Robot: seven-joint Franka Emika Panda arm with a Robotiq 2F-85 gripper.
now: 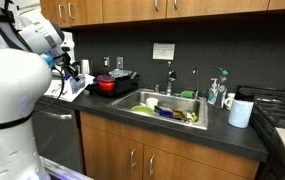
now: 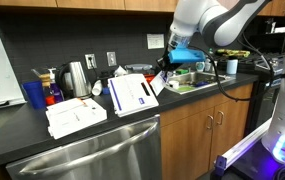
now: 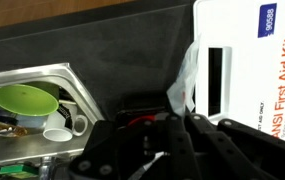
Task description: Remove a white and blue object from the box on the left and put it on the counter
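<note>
My gripper shifts away from the box toward the sink next, lowers and releases the packet, since the dark counter between box (image 3: pixel 252 50) and sink lies bare.
The box (image 3: pixel 252 50) is a flat white first aid kit with blue print, lying open on the dark counter (image 3: pixel 132 40). It shows in both exterior views (image 2: pixel 132 95) (image 1: pixel 74 88). My gripper (image 3: pixel 172 112) hovers just beside the box's edge, on the sink side. Its dark fingers look closed on a crumpled white packet (image 3: pixel 185 80) that sticks out past the fingertips. The packet shows some blue print. The gripper also shows in both exterior views (image 2: pixel 162 72) (image 1: pixel 74 70), a little above the box.
The steel sink (image 3: pixel 70 72) holds a green bowl (image 3: pixel 24 100) and a white mug (image 3: pixel 57 130). A red pot (image 1: pixel 107 85) stands between box and sink. A kettle (image 2: pixel 77 75), a blue cup (image 2: pixel 34 95) and a white flat sheet (image 2: pixel 75 115) lie beyond the box.
</note>
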